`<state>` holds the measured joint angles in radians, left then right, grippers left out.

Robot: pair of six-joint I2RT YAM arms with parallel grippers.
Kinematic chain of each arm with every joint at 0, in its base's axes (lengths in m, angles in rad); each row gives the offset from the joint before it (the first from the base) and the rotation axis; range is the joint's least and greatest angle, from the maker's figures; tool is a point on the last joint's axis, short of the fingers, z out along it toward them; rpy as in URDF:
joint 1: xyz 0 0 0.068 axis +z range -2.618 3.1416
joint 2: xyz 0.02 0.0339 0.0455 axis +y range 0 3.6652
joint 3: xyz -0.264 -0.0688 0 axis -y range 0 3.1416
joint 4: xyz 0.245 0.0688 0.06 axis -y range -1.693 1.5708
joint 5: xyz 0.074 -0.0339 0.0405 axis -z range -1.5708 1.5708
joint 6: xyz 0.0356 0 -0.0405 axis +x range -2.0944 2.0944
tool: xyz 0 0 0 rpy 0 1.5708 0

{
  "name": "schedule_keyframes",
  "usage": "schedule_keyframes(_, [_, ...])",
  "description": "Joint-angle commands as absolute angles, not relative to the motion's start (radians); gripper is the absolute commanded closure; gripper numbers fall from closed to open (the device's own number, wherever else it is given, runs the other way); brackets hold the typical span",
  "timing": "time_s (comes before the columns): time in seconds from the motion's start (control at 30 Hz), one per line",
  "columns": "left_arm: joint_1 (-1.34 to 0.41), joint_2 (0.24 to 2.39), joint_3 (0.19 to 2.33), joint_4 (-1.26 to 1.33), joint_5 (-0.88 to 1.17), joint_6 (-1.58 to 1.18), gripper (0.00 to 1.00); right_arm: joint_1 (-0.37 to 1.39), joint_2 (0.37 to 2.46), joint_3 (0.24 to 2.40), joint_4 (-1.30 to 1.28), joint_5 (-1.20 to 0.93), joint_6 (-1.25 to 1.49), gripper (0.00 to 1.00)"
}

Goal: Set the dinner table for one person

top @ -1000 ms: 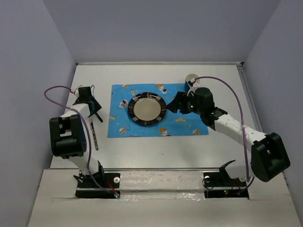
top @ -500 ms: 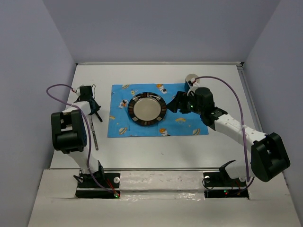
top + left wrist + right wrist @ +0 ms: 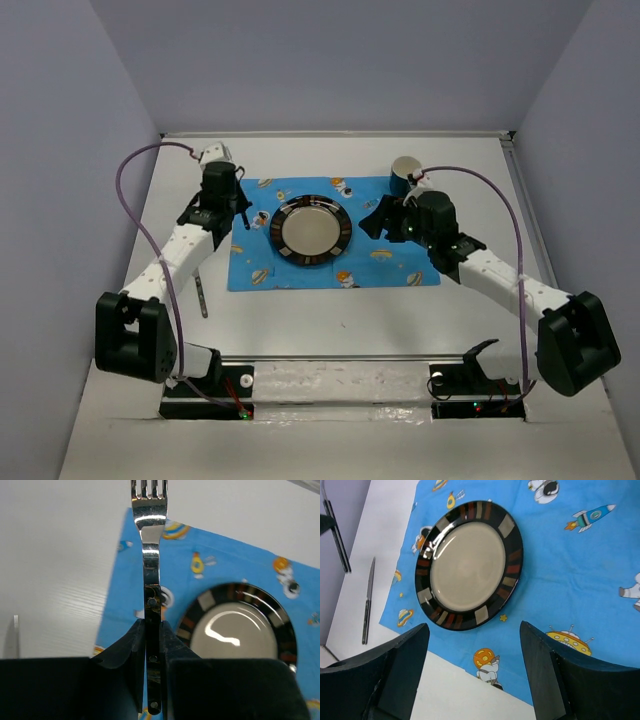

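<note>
My left gripper should move down toward the plate and let go of the fork there, because the mat's strip [image 3: 260,238] between the mat's short edge and the plate [image 3: 312,230] is bare.
The dinner table [image 3: 350,310] is a large white tabletop. A blue cartoon mat [image 3: 390,260] lies on it with a dark-rimmed plate [image 3: 312,230] on its left half. My left gripper [image 3: 240,215] is over the mat's left edge, left of the plate. In the left wrist view it [image 3: 152,630] is shut on a steel fork [image 3: 150,535], tines pointing away, above the mat [image 3: 210,565] beside the plate [image 3: 235,635]. My right gripper [image 3: 378,222] is open and empty just right of the plate. In the right wrist view it [image 3: 472,665] is above the mat's near edge [image 3: 580,580], with the plate [image 3: 470,565] ahead.
A knife [image 3: 200,292] lies on the bare table left of the mat, also seen in the right wrist view [image 3: 367,602]. A white cup [image 3: 405,170] with a blue side stands at the mat's far right corner. Metal rails edge the table.
My left arm has swung from the table's left side rightward and away, bringing the fork over the mat's left edge. My right gripper shifted slightly, uncovering the cup.
</note>
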<state>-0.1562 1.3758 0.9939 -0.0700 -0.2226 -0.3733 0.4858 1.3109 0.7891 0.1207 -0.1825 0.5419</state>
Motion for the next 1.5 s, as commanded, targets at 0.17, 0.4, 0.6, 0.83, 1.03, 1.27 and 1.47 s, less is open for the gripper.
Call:
schedule_keyframes(0.17, [-0.379,1.351,0.977,-0.023,-0.291,-0.468,1.00,0.491,1.206,0.747,0.173,-0.012,0.531,0.23])
schedule_keyframes(0.4, [-0.400,1.426,0.957,-0.051,-0.337,-0.417,1.00,0.491,1.233,0.755,0.176,-0.021,0.532,0.24])
schedule_keyframes(0.6, [-0.399,1.515,0.969,-0.084,-0.350,-0.379,1.00,0.491,1.249,0.756,0.178,-0.031,0.534,0.24])
schedule_keyframes(0.83, [-0.399,1.601,1.003,-0.101,-0.337,-0.333,1.00,0.491,1.258,0.758,0.179,-0.038,0.532,0.24])
schedule_keyframes(1.03, [-0.397,1.666,1.005,-0.081,-0.319,-0.310,1.00,0.491,1.270,0.761,0.183,-0.055,0.535,0.24])
schedule_keyframes(1.27, [-0.382,1.718,1.012,-0.067,-0.307,-0.304,1.00,0.491,1.275,0.761,0.183,-0.058,0.534,0.24])
schedule_keyframes(1.47, [-0.379,1.740,1.015,-0.077,-0.331,-0.304,1.00,0.491,1.289,0.765,0.183,-0.066,0.535,0.24])
